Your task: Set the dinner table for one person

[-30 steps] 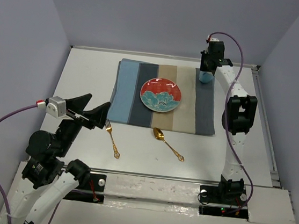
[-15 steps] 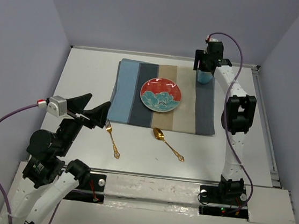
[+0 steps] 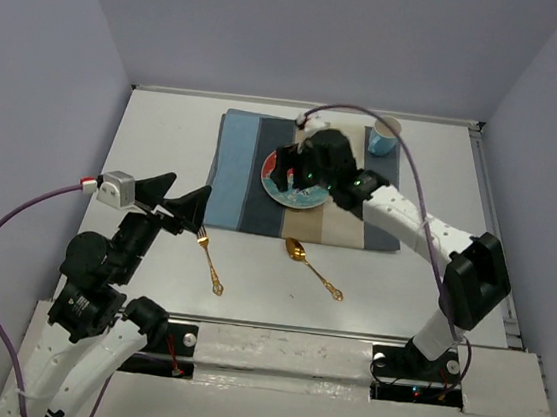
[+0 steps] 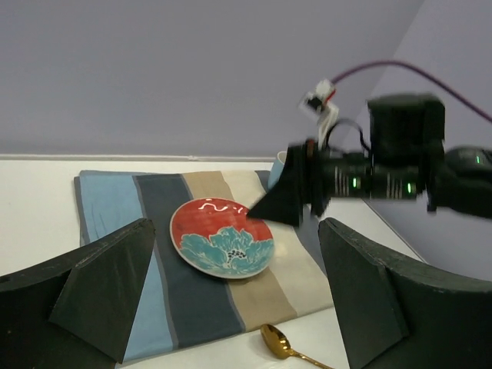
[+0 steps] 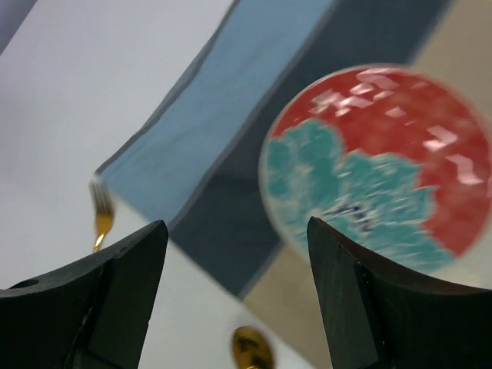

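I will next move my right gripper back from over the plate and then down onto the gold fork's handle [image 3: 212, 265] [image 5: 98, 241].
The dinner table [image 3: 165, 145] is a white tabletop with a striped placemat [image 3: 237, 174] at its middle. A red plate with a blue flower [image 3: 303, 200] lies on the mat. At the mat's far right corner stands a light blue cup [image 3: 384, 137], free of both grippers. A gold fork [image 3: 209, 261] and a gold spoon [image 3: 312, 268] lie on the bare table in front of the mat. My right gripper [image 3: 285, 169] hovers over the plate [image 5: 369, 169], open and empty. My left gripper [image 3: 188, 191] hangs open and empty left of the fork, facing the plate [image 4: 223, 238].
Grey walls close the table at the back and on both sides. A silvery rail [image 3: 275, 326] runs along the front edge by the arm bases. The right arm reaches diagonally over the mat's right half. A purple cable [image 3: 370, 115] loops above the mat.
My right gripper has opened and let go of the cup at the mat's far right corner. It has swung left and nearer, to above the plate. The left arm has barely moved.
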`<state>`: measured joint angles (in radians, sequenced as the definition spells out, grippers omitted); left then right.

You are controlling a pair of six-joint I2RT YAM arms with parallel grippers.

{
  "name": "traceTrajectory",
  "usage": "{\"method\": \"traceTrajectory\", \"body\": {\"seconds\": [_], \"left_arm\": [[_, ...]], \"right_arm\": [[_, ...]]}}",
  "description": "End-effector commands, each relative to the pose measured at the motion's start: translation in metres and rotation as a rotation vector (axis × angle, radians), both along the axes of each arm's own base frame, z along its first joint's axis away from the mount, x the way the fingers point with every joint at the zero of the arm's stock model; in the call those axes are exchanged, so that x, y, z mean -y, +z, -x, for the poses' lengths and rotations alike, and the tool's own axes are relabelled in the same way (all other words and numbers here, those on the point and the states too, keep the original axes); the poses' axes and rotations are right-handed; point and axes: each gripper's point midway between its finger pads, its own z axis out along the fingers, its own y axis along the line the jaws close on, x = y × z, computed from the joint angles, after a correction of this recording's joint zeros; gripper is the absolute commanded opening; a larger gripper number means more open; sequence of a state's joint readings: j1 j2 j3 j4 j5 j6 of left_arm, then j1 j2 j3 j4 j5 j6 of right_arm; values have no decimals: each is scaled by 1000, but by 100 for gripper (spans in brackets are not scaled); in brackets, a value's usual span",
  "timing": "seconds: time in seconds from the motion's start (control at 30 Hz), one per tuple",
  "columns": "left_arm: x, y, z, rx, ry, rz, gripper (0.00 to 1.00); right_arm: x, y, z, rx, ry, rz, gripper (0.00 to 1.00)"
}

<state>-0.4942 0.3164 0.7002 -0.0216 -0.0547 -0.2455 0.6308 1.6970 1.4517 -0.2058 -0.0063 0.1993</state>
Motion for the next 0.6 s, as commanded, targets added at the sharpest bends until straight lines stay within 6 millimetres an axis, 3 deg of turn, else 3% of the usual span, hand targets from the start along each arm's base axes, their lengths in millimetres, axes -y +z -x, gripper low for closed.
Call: {"method": "traceTrajectory", "body": {"seconds": [0.0, 0.1, 0.13, 0.27, 0.37, 0.4, 0.47, 0.57], "left_arm": [[-14, 10, -4, 24, 71, 33, 99], [-31, 10, -7, 11, 158, 52, 99], [-36, 6, -8, -4, 186, 51, 99], [-53, 6, -7, -7, 270, 78, 99], [-55, 6, -7, -7, 278, 82, 99], [-54, 7, -7, -5, 272, 82, 99], [-52, 7, -7, -4, 263, 82, 99], [-51, 8, -6, 1, 253, 85, 99]], "right_arm": [[-66, -42, 69, -46, 80, -53, 76], [-103, -69, 107, -56, 103, -10, 72], [-113, -86, 110, -69, 93, 19, 69], [-159, -111, 129, -74, 113, 26, 62], [-184, -114, 140, -69, 117, 14, 56], [-188, -128, 139, -85, 116, 29, 55], [-204, -136, 154, -105, 148, 24, 52], [-216, -147, 155, -112, 153, 31, 52]]}}
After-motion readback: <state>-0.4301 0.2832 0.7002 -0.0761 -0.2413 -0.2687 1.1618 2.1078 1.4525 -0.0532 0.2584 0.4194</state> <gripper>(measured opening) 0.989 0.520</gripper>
